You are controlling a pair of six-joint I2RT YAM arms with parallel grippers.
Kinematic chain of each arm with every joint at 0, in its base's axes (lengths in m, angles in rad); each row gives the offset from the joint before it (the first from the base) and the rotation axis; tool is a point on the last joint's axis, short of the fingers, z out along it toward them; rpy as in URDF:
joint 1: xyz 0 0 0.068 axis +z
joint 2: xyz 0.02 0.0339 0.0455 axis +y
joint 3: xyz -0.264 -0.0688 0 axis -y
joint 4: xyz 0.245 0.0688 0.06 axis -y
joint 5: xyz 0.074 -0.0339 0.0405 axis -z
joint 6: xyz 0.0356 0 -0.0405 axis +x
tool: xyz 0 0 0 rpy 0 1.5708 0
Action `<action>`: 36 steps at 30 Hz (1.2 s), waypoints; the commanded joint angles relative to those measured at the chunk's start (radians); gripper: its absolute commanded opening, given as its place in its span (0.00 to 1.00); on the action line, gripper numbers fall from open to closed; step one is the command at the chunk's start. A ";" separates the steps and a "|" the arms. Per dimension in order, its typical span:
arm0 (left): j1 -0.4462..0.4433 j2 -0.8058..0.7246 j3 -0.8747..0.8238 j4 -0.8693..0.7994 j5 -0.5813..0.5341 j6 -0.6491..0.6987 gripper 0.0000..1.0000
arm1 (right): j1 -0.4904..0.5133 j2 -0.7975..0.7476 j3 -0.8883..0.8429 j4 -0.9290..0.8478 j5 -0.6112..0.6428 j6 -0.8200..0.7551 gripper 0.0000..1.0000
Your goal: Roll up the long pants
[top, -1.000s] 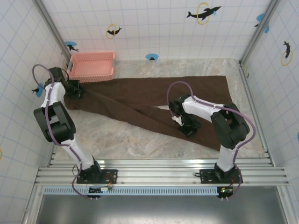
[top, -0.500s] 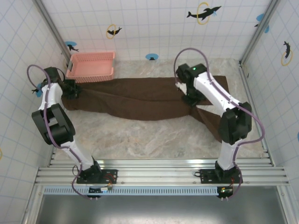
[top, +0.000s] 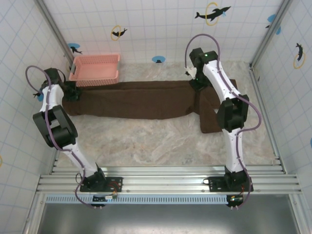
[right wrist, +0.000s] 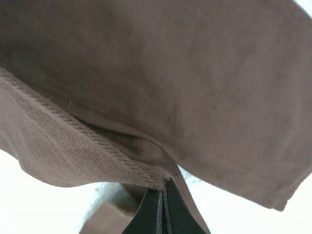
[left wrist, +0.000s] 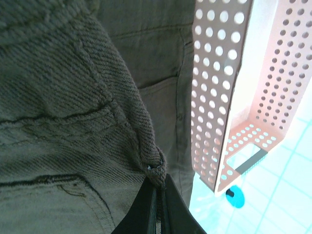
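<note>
The pants' top layer still lies short of the far edge [top: 184, 81], so my right gripper will pull the fabric it holds outward toward that edge and release it there.
The long pants [top: 141, 100] lie as a dark brown band across the table, one leg folded over the other, with a flap hanging toward the front at the right [top: 210, 117]. My left gripper [top: 78, 91] is at the band's left end, beside the basket, shut on a pinch of waistband cloth [left wrist: 157, 171]. My right gripper [top: 199, 84] is at the back edge of the band, well short of its right end, shut on a hemmed edge of a leg [right wrist: 163, 179]; the cloth [right wrist: 161, 73] drapes in front of its camera.
A pink perforated basket [top: 95, 69] stands at the back left, touching the pants' far edge; its wall [left wrist: 219, 87] rises right next to my left fingers. Tiled walls close in on three sides. Bare marbled table [top: 146, 141] lies in front of the pants.
My right gripper carried the near leg from the table's front middle up to the back right, laying it over the other leg. The left gripper stayed put, holding its end.
</note>
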 commanded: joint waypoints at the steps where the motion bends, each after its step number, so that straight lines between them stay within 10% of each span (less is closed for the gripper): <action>1: 0.003 0.038 0.044 0.047 -0.062 -0.024 0.00 | -0.021 0.040 0.082 0.026 -0.052 -0.014 0.00; 23: -0.106 0.408 0.346 0.201 -0.097 -0.126 0.00 | -0.017 0.271 0.316 0.295 -0.068 0.063 0.00; 26: -0.107 0.452 0.346 0.243 -0.100 -0.130 0.00 | -0.017 0.301 0.351 0.318 -0.052 0.099 0.27; 30: -0.107 0.468 0.358 0.305 -0.112 -0.114 0.22 | -0.023 0.287 0.358 0.381 -0.003 0.135 0.55; 34: -0.106 0.452 0.366 0.345 -0.117 -0.063 0.42 | -0.037 0.227 0.358 0.403 0.056 0.119 0.61; 36: -0.106 0.434 0.367 0.366 -0.115 -0.032 0.72 | -0.045 0.196 0.358 0.342 0.082 0.087 0.61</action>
